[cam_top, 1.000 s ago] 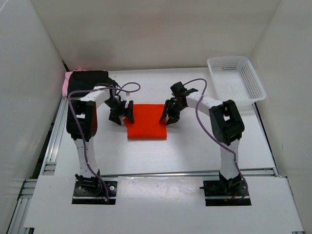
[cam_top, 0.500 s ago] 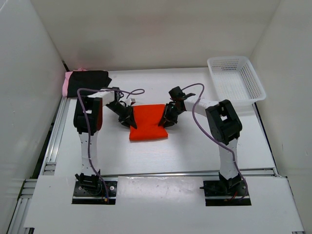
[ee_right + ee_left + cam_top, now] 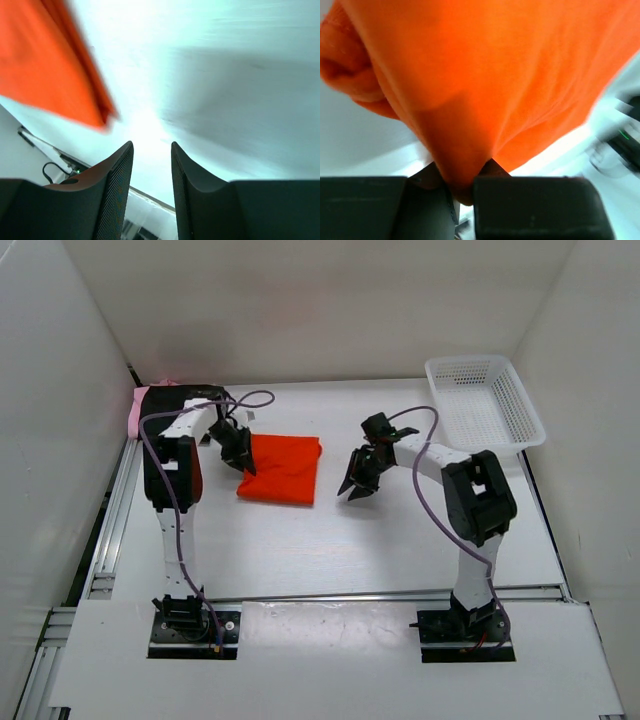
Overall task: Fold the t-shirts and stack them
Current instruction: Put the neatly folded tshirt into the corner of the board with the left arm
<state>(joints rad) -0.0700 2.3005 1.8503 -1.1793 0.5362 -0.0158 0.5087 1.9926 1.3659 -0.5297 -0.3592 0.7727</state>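
My left gripper is over a spot inward of the black t-shirt (image 3: 180, 400), which lies to its left in the top view. It should move outward and release the orange-red t-shirt's fold over that black t-shirt.
The folded orange-red t-shirt (image 3: 282, 468) lies left of the table's middle. My left gripper (image 3: 240, 453) is shut on its left edge; in the left wrist view the orange cloth (image 3: 485, 80) fills the frame and is pinched between the jaws. The black t-shirt (image 3: 180, 400) sits folded on the pink one (image 3: 135, 412) at the back left corner. My right gripper (image 3: 356, 485) stands open to the right of the orange shirt, apart from it, with nothing between its fingers; its wrist view shows a corner of the orange shirt (image 3: 45, 65) at upper left.
A white mesh basket (image 3: 482, 400) stands at the back right. White walls enclose the table on three sides. A metal rail (image 3: 115, 510) runs along the left edge.
My left gripper closed on the orange shirt's left edge and dragged it left and back. The right gripper let go of the right edge and drew away to the right.
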